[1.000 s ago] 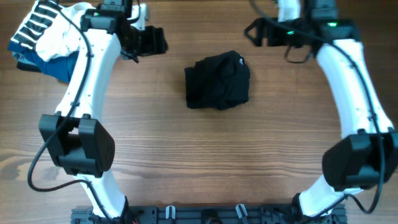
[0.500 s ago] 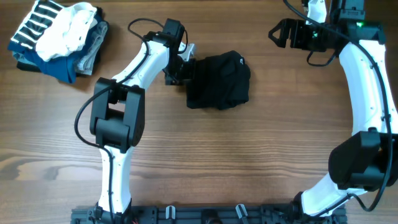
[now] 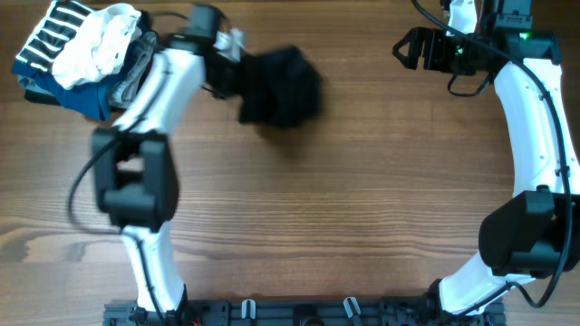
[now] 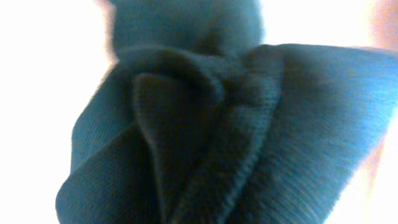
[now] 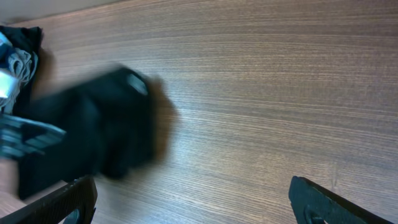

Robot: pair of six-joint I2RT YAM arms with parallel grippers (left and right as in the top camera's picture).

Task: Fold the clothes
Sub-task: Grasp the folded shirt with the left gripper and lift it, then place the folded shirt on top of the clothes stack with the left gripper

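I should next move the clothes (image 3: 281, 86) with my left gripper to the left in the overhead view, over the pile's white top (image 3: 94, 47), and let go of them, because other garments are already stacked there.
The clothes (image 3: 281, 86), a bunched black garment, hang blurred from my left gripper above the wooden table (image 3: 326, 217), left of centre at the back. My left gripper (image 3: 232, 74) is shut on their left edge. In the left wrist view the dark folded fabric of the clothes (image 4: 205, 124) fills the frame and hides the fingers. My right gripper (image 3: 410, 50) hangs open over the back right of the table, well apart from the clothes. In the right wrist view the clothes (image 5: 93, 143) show as a blurred black mass at the left, and the right gripper (image 5: 189, 186) holds nothing.
A pile of other garments (image 3: 82, 54), striped, white, blue and grey, sits at the back left corner, close to the left arm. Bare wood (image 5: 261, 99) spreads below the right gripper.
The left gripper has shut on the clothes' left edge and pulled them left and slightly back. The right arm has stayed put over the last half second.
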